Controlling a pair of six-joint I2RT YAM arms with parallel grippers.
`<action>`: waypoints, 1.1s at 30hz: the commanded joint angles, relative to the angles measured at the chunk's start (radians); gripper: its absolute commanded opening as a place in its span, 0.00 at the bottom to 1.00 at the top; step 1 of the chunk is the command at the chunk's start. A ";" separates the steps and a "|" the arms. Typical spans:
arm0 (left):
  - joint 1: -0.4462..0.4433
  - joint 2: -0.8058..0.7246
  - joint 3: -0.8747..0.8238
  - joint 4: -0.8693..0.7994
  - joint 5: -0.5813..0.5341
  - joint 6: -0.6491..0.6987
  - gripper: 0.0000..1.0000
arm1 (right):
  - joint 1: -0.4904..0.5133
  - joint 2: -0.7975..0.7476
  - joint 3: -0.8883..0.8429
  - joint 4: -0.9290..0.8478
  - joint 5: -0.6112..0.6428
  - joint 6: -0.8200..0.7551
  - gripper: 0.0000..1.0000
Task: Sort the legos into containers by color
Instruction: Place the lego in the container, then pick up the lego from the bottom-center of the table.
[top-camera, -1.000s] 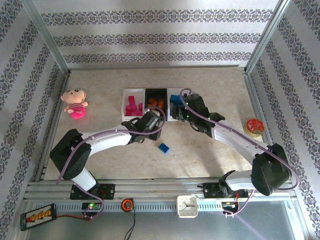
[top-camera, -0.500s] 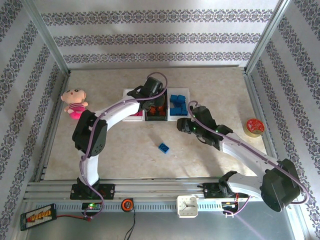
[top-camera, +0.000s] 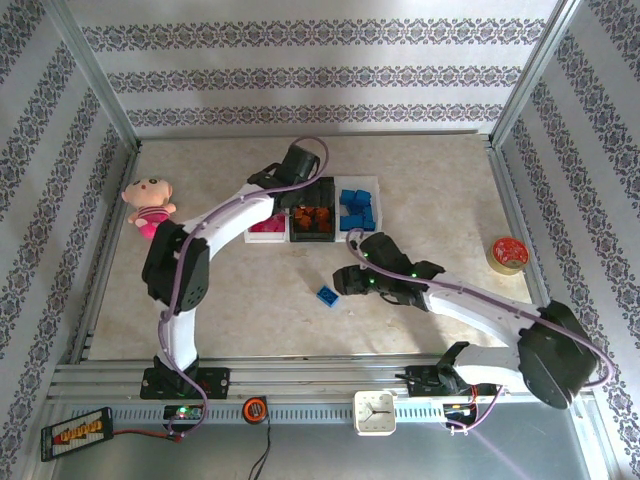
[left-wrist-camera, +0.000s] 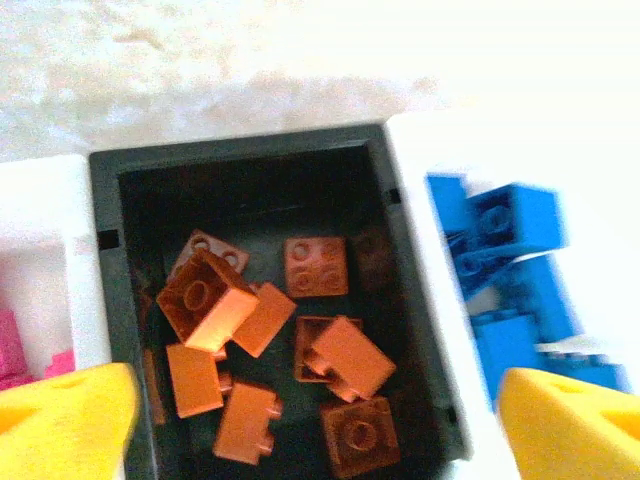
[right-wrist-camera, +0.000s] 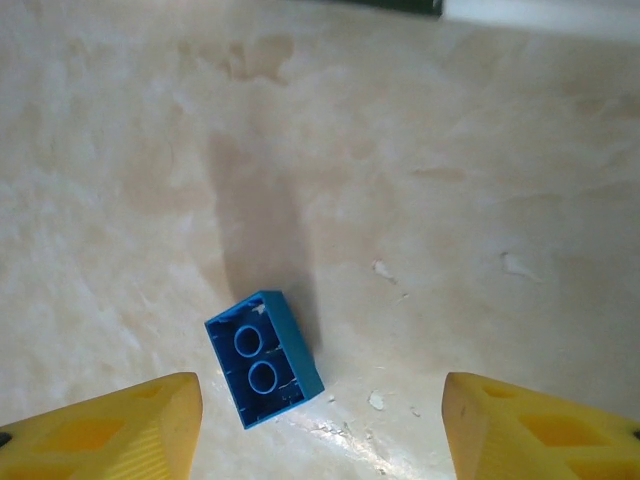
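Note:
My right gripper is open, and the upside-down blue lego lies crooked on the table below its fingers. Next I will turn the gripper and lower it over the lego until its fingers are on both sides of it.
My left gripper (top-camera: 308, 192) hangs open over the black bin (top-camera: 326, 186), its yellow fingertips (left-wrist-camera: 65, 420) spread to either side with nothing between them. In the black bin (left-wrist-camera: 105, 300) lie several orange-brown legos (left-wrist-camera: 350, 360). To its right, a white bin (top-camera: 375, 186) holds blue legos (top-camera: 356, 209) (left-wrist-camera: 510, 270). The left white bin (top-camera: 251, 200) holds magenta-pink legos (top-camera: 267, 224). One blue lego (top-camera: 327, 296) (right-wrist-camera: 262, 358) lies upside down on the table. Just right of it my right gripper (top-camera: 344, 282) (right-wrist-camera: 325, 430) stands open and low, the brick nearer its left finger.
A pink plush doll (top-camera: 150, 205) sits at the table's left side and a round red tin (top-camera: 509, 253) at the right. A clock (top-camera: 374, 411) and a small orange roll (top-camera: 255, 409) rest on the front rail.
My left gripper travelled from the table to the black bin and opened there. My right arm drew back from the blue bin toward the lone blue lego, jaws spreading a little wider.

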 joint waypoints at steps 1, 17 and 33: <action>0.003 -0.185 -0.045 0.051 0.036 -0.025 1.00 | 0.041 0.087 0.061 0.023 -0.006 -0.038 0.65; -0.002 -0.978 -0.788 0.143 -0.114 -0.155 1.00 | 0.155 0.360 0.186 -0.034 0.063 -0.078 0.65; -0.003 -1.278 -1.122 0.000 -0.145 -0.277 1.00 | 0.162 0.266 0.246 -0.077 -0.001 -0.089 0.19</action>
